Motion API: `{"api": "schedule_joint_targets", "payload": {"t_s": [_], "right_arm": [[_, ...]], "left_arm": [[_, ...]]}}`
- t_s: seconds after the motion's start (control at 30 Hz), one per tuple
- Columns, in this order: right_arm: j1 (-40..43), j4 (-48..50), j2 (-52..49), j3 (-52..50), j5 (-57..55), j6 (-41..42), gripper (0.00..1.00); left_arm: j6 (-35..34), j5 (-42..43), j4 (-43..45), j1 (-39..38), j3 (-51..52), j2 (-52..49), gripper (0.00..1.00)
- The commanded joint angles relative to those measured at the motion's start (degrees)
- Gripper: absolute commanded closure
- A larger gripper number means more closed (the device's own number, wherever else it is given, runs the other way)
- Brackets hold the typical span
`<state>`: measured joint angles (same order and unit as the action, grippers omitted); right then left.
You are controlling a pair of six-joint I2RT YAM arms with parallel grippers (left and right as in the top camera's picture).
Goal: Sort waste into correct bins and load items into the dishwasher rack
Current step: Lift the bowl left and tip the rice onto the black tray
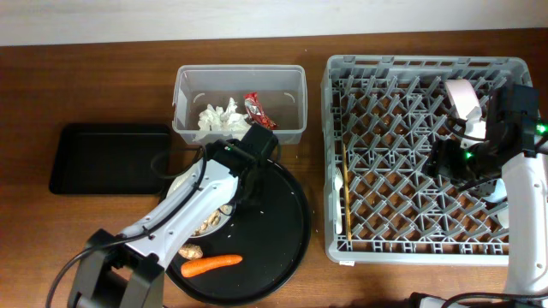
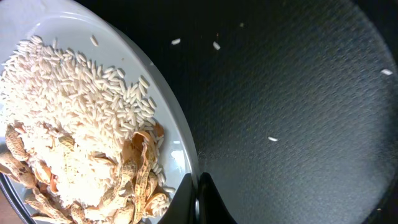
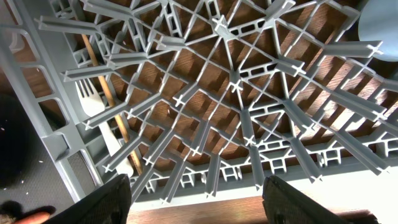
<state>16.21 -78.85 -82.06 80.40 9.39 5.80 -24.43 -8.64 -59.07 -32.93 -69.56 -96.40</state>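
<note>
Rice scraps cover the plate. My left gripper should lift next, tilt the plate over the shallow black tray, then come back and let go of it on the round tray.
The white plate (image 2: 118, 56) holds rice scraps (image 2: 68, 99) and brown shell bits, and is held up above the round black tray (image 1: 278, 235). My left gripper (image 2: 198, 199) is shut on the plate's right rim; in the overhead view the arm hides most of the plate (image 1: 182, 186). My right gripper (image 3: 202, 202) is open and empty above the grey rack (image 1: 419, 158). The fork (image 3: 93, 106) and chopsticks (image 3: 115, 112) lie in the rack's left side. The white bowl (image 1: 462, 98) stands in the rack, and the blue cup (image 3: 379, 18) shows at its edge.
The clear tub (image 1: 240, 77) holds tissue (image 1: 218, 120) and the red wrapper (image 1: 257, 109). The shallow black tray (image 1: 107, 158) lies to its left. The carrot (image 1: 211, 264) and brown lump (image 1: 192, 251) lie on the round tray's front.
</note>
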Motion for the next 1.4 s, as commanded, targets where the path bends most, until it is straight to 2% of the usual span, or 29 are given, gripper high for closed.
{"api": "schedule_joint_targets", "payload": {"t_s": [0.0, 0.27, 0.43, 0.5, 0.57, 0.77, 1.0, 1.2, 1.37], "right_arm": [[0.31, 0.00, 0.22, 0.00, 0.50, -0.48, 0.28], [0.31, 0.02, 0.22, 0.00, 0.50, -0.50, 0.28], [0.31, 0.02, 0.22, 0.00, 0.50, -0.48, 0.28], [0.31, 0.00, 0.22, 0.00, 0.50, -0.50, 0.28], [0.31, -0.09, 0.22, 0.00, 0.50, -0.48, 0.28], [0.31, -0.46, 0.22, 0.00, 0.50, -0.48, 0.28], [0.31, -1.22, 0.22, 0.00, 0.46, -0.50, 0.28], [0.31, -1.36, 0.22, 0.00, 0.31, -0.48, 0.28], [0.31, -1.38, 0.22, 0.00, 0.31, -0.50, 0.28]], "left_arm": [[0.92, -1.95, -0.31, 0.28, -1.75, 0.44, 0.99], [0.90, -8.15, -5.18, -4.04, -6.58, 0.44, 0.99], [0.96, -17.62, -10.21, -4.02, -10.88, 0.44, 0.99], [5.14, -19.08, -10.19, -4.00, -11.30, 0.44, 0.99], [6.36, -19.30, -10.58, -2.23, -11.41, 0.44, 0.99], [14.36, -19.23, -8.02, 10.14, -12.70, 0.44, 1.00], [22.95, -6.82, 4.70, 23.47, -12.74, 0.44, 0.99], [23.17, 6.67, 13.40, 33.27, -12.74, 0.44, 1.00], [23.12, 13.99, 14.84, 37.62, -12.72, 0.42, 0.99]]}}
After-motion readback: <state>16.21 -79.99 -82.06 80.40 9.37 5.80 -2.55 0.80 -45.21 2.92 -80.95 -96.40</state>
